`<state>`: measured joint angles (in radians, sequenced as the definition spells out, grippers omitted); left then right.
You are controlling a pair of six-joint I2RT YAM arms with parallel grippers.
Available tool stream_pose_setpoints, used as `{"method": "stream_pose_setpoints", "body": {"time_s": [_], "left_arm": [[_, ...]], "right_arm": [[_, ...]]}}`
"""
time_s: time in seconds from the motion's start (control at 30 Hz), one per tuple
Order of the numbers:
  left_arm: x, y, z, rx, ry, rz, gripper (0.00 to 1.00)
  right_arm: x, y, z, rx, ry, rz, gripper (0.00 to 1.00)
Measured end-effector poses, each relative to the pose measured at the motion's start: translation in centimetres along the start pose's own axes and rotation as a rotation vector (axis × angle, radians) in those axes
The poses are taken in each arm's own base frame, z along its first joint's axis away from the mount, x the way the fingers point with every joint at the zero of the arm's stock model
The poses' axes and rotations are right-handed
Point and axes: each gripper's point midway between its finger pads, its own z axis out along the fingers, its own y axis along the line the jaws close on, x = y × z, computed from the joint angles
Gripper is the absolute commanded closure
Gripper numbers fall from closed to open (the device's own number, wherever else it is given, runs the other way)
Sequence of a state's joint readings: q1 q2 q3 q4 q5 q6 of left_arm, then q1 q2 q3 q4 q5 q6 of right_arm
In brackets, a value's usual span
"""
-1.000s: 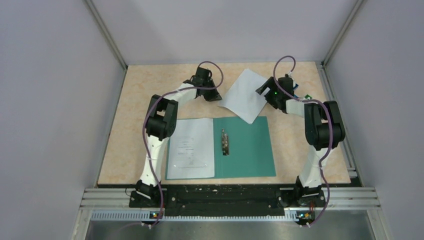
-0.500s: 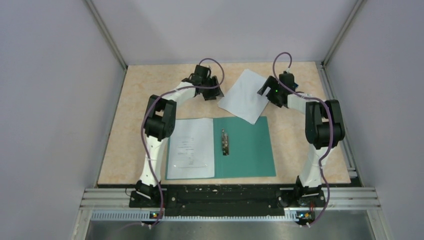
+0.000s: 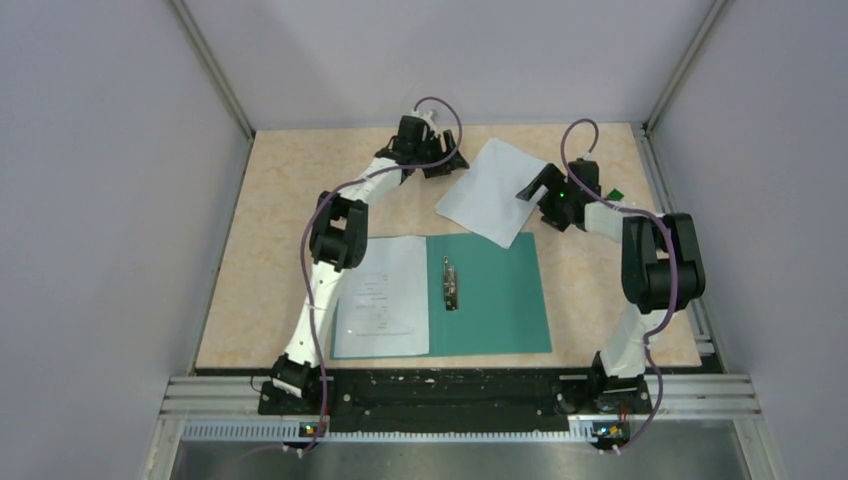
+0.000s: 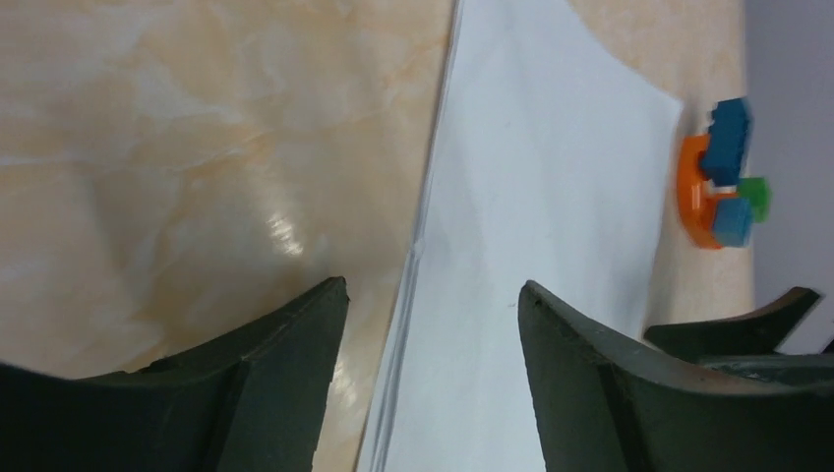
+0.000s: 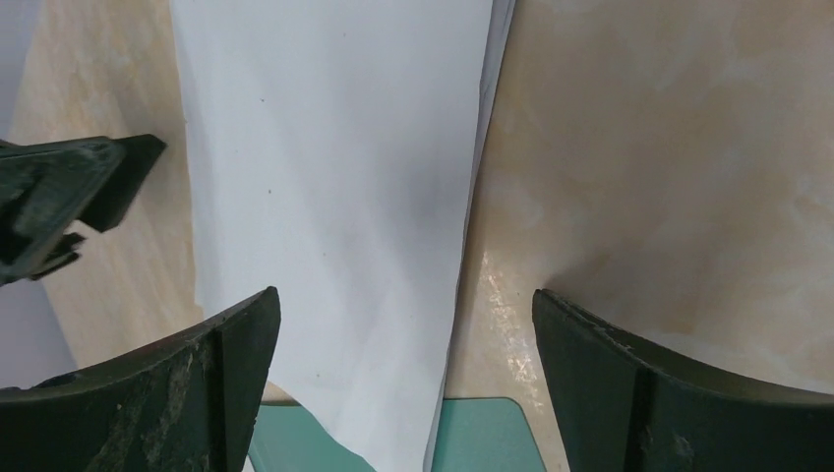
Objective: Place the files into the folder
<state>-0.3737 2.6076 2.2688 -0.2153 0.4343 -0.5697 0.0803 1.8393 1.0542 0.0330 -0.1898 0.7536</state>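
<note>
My left gripper moves toward the right in the top view next, pushes against the blank sheet's facing edge and closes, because the sheet (image 4: 531, 197) lies tilted to the folder.
The teal folder (image 3: 495, 295) lies open on the table, a metal clip (image 3: 450, 283) at its spine. A printed file (image 3: 383, 297) rests flat on its left cover. A nearly blank file (image 3: 490, 190) lies tilted behind the folder, its near corner over the folder's top edge (image 5: 482, 438). My left gripper (image 3: 443, 163) is open at this sheet's left edge. In the left wrist view the gripper (image 4: 433, 295) straddles the sheet's (image 4: 531, 197) edge without holding it. My right gripper (image 3: 535, 186) is open at the sheet's right side, where it (image 5: 405, 300) spans the paper's (image 5: 334, 177) edge.
A small multicoloured horseshoe toy (image 4: 723, 187) sits on the table beyond the blank sheet, near the right arm (image 3: 612, 195). Grey walls and metal rails bound the tabletop on three sides. Both arm bases stand at the near edge.
My left gripper has opened and swung farther back and right to the blank sheet's left edge. My right gripper has shifted slightly nearer and opened a little wider. The sheet barely moved.
</note>
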Motion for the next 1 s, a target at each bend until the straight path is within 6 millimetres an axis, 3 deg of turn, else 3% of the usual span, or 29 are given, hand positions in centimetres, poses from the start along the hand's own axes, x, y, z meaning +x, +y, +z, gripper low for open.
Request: {"method": "stream_pose_setpoints", "body": {"time_s": [0.07, 0.47, 0.7, 1.0], "left_arm": [[1.3, 0.8, 1.1, 0.014, 0.023, -0.029, 0.27], [2.2, -0.4, 1.8, 0.006, 0.030, -0.023, 0.30], [4.6, -2.7, 2.4, 0.011, 0.088, 0.028, 0.26], [5.7, -3.3, 1.8, 0.031, 0.147, 0.072, 0.26]], "right_arm": [[0.2, 0.2, -0.1, -0.015, -0.007, 0.025, 0.01], [0.3, 1.1, 0.4, -0.038, -0.046, 0.108, 0.01], [-0.6, 2.8, 2.2, -0.087, -0.043, 0.109, 0.01], [-1.2, 4.6, 3.9, -0.149, -0.011, 0.071, 0.01]]}}
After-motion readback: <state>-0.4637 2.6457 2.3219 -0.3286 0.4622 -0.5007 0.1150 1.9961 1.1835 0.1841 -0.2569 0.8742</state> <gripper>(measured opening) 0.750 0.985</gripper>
